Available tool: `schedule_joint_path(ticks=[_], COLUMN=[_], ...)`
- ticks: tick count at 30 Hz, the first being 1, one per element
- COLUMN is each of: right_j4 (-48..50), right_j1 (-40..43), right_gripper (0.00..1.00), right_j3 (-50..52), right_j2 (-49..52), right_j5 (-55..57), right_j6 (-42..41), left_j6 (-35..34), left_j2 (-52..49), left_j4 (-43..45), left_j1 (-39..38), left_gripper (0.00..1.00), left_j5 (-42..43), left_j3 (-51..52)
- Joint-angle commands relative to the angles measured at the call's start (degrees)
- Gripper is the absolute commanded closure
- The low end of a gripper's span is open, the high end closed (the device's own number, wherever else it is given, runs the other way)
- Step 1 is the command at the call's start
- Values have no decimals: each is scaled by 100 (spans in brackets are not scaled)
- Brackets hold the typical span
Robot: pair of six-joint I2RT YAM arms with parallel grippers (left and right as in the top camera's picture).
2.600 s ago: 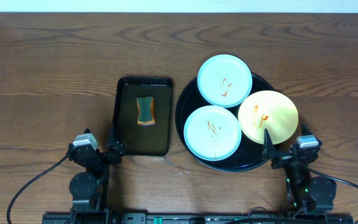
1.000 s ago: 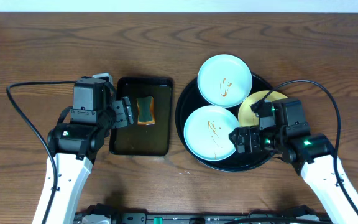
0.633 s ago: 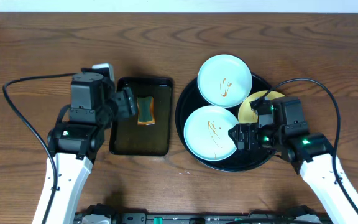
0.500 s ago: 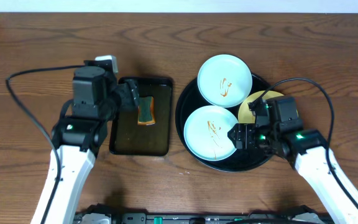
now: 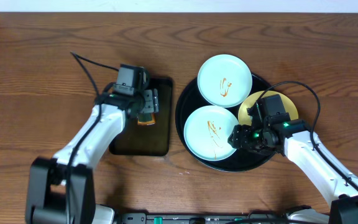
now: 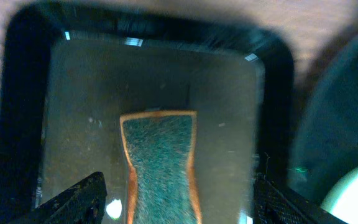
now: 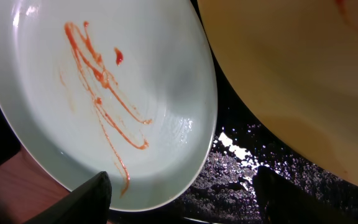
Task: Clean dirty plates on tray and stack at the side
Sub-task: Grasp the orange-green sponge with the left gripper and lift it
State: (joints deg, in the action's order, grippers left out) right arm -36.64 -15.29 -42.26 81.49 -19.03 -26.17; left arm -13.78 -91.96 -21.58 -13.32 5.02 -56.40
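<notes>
My left gripper goes down and closes across the sponge's middle (image 5: 146, 116) (image 6: 163, 194) next, as the green sponge lies below, both long sides between the open fingers.
Three plates lie on the round black tray (image 5: 181, 109): a far mint plate (image 5: 224, 80), a near mint plate (image 5: 209, 133) and a yellow plate (image 5: 283, 106), which my right arm partly covers. All carry orange sauce smears. My right gripper (image 5: 237, 135) is closing on the near mint plate's right rim. In the right wrist view the gripper (image 7: 182, 186) has one finger over the smeared mint plate (image 7: 104, 93) and the other over the wet tray (image 7: 247, 174), beside the yellow plate (image 7: 303, 74). My left gripper (image 5: 146, 104) is open and straddles the sponge (image 6: 160, 162).
The green sponge with orange edges (image 5: 145, 120) lies in a smaller rectangular black tray (image 5: 138, 140), left of the round tray. Bare wooden table (image 5: 42, 74) surrounds both trays. Cables trail from both arms.
My left arm has swung right and down, bringing its gripper over the sponge. My right gripper has edged left and lower onto the near mint plate's rim. The plates have not moved.
</notes>
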Motion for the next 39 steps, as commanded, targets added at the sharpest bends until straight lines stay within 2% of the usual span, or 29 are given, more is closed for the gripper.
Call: schedule_joint_path(ticks=[1, 4, 8, 11, 14, 15, 16, 17, 30, 39], right_j4=[24, 24, 28, 26, 28, 31, 35, 44, 70, 90], right_j1=[-57, -57, -57, -57, -57, -57, -57, -57, -57, -57], right_gripper=[28, 27, 27, 27, 27, 27, 27, 27, 27, 27], right_j3=[44, 44, 44, 44, 44, 44, 44, 44, 44, 44], right_j2=[31, 31, 31, 31, 31, 31, 31, 31, 31, 31], right_j5=[39, 39, 39, 39, 39, 39, 39, 39, 39, 39], right_j6=[-125, -125, -125, -125, -125, -125, -125, -125, -125, -125], left_j6=[-264, -264, -264, -264, -264, -262, -262, -262, -264, -306], left_j2=[-496, -800, -970, -984, -984, -984, -984, -981, -723, -719], left_j4=[4, 4, -2, -20, -15, -15, -13, -9, 50, 4], left_j1=[-98, -181, -234, -240, -240, -240, -240, -240, -240, -240], left_gripper=[24, 32, 50, 60, 61, 57, 44, 43, 45, 56], left_j5=[-267, -271, -271, -271, -273, -273, -273, -273, -280, -317], left_j3=[-116, -116, -116, -116, -116, -116, -116, -120, -127, -127])
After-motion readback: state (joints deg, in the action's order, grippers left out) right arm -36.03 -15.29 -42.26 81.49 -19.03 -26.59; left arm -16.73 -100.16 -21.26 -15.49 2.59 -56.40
